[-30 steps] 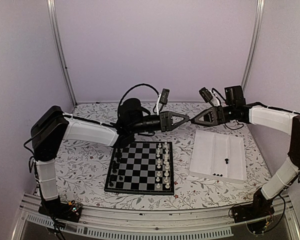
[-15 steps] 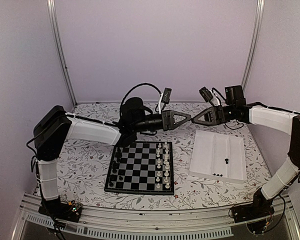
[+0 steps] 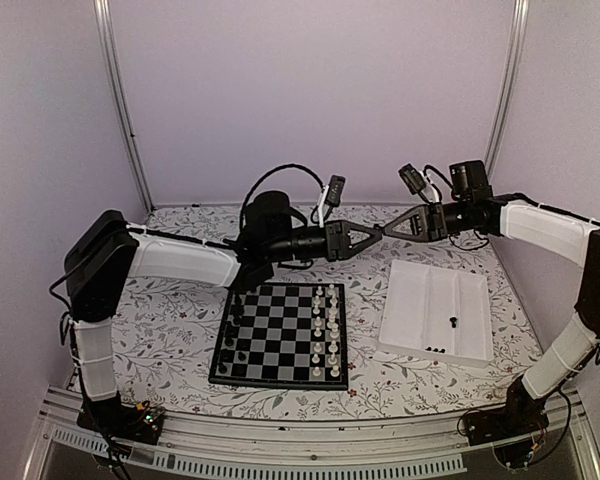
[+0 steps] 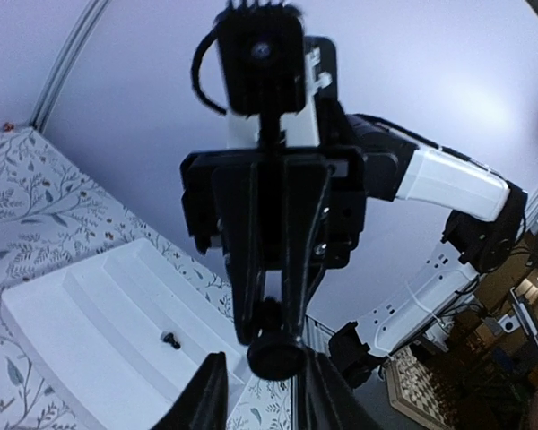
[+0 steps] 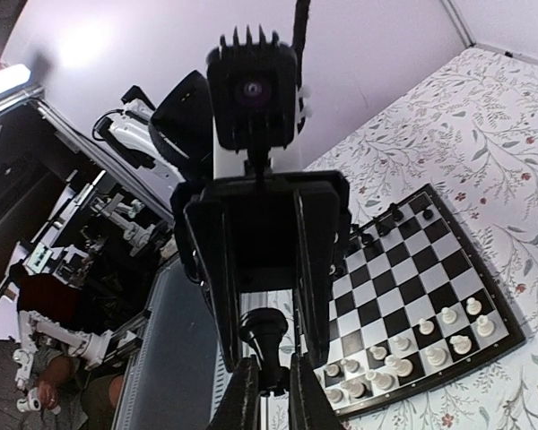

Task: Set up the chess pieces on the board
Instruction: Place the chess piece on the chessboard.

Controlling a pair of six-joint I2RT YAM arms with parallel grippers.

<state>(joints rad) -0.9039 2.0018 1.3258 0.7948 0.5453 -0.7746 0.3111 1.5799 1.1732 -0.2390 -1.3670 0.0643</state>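
The piece in my right gripper goes left in the top view next, tips downward and lowers for release on the board's middle squares, as they stand empty.
My two grippers meet tip to tip in mid-air above the far side of the board (image 3: 280, 335). The right gripper (image 5: 273, 399) is shut on the narrow end of a black chess piece (image 5: 271, 340). The left gripper (image 4: 267, 403) stands open, its fingers (image 4: 211, 394) on either side of that piece's round base (image 4: 273, 354). In the top view the left gripper (image 3: 377, 233) and right gripper (image 3: 389, 229) almost touch, and the piece is too small to make out. Several black pieces (image 3: 234, 312) stand along the board's left columns.
White pieces (image 3: 326, 330) fill the board's two right columns. A white tray (image 3: 420, 300) lies right of the board, with a black piece (image 3: 452, 321) in its middle and others (image 3: 436, 349) at its near edge. Metal posts rise at the back corners.
The right gripper's jaws have closed onto the black piece. The left gripper's jaws have spread apart. Both grippers have risen slightly, still tip to tip.
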